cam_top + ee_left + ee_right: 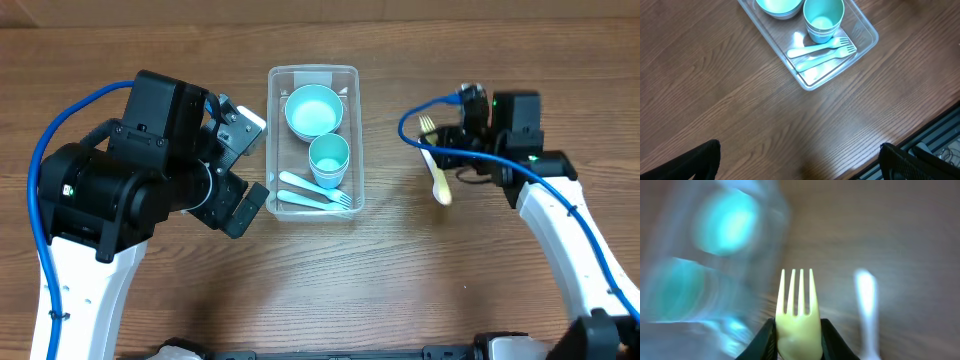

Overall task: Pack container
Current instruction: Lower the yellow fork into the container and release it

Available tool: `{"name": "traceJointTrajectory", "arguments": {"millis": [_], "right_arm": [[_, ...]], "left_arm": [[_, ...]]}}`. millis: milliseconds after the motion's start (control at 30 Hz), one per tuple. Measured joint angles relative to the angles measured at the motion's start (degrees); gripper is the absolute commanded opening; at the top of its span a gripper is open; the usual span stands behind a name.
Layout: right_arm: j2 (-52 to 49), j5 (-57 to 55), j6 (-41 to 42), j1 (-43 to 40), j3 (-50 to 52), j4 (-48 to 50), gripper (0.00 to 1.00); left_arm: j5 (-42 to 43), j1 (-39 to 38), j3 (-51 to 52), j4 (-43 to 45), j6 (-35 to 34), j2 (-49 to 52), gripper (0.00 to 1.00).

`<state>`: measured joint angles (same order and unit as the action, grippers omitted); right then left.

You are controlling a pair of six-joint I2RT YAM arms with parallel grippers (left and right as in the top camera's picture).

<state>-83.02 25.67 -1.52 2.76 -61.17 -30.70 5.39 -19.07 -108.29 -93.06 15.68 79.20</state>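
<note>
My right gripper swings left in the overhead view next, over the pale blue forks, turns the yellow fork [797, 315] alongside and releases.
The clear rectangular container [352, 140] stands at the table's centre. It holds a teal bowl [313, 109], stacked teal cups [329, 157] and two pale blue forks [315, 193]. It also shows in the left wrist view [866, 37], and as a blur at the left of the right wrist view [700, 260]. My right gripper [797, 340] is shut on a yellow fork [797, 315], tines pointing away, to the right of the container; the fork shows overhead [436, 168]. My left gripper [800, 165] is open and empty above bare table, just left of the container [250, 168].
A blurred pale utensil shape [866, 305] lies on the wooden table to the right of the held fork. The table's front edge [920, 132] shows in the left wrist view. Blue cables run along both arms.
</note>
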Motion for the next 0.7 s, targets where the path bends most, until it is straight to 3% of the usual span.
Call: {"name": "traceJointTrajectory", "arguments": {"millis": [133, 300, 533, 600, 633, 667, 700], "right_arm": [[3.89, 9.77, -5.66, 12.83, -4.02, 2.38, 0.04], [3.15, 9.77, -18.25, 28.81, -4.09, 3.23, 0.04], [-6.38, 6.58, -27.06, 32.70, -4.07, 9.40, 0.07], [-7.78, 6.27, -27.56, 32.70, -4.09, 10.97, 0.19], [-7.85, 6.23, -27.71, 32.70, -4.09, 11.78, 0.32], [-7.85, 5.90, -27.78, 32.70, -4.09, 12.76, 0.55], [-7.85, 5.40, -28.04, 32.70, -4.09, 13.00, 0.66]], "left_arm": [[0.00, 0.00, 0.00, 0.00, 0.00, 0.00, 1.00], [0.00, 0.00, 0.00, 0.02, 0.00, 0.00, 1.00], [0.00, 0.00, 0.00, 0.00, 0.00, 0.00, 1.00], [0.00, 0.00, 0.00, 0.00, 0.00, 0.00, 1.00], [0.00, 0.00, 0.00, 0.02, 0.00, 0.00, 1.00], [0.00, 0.00, 0.00, 0.02, 0.00, 0.00, 1.00], [0.00, 0.00, 0.00, 0.02, 0.00, 0.00, 1.00]]}}
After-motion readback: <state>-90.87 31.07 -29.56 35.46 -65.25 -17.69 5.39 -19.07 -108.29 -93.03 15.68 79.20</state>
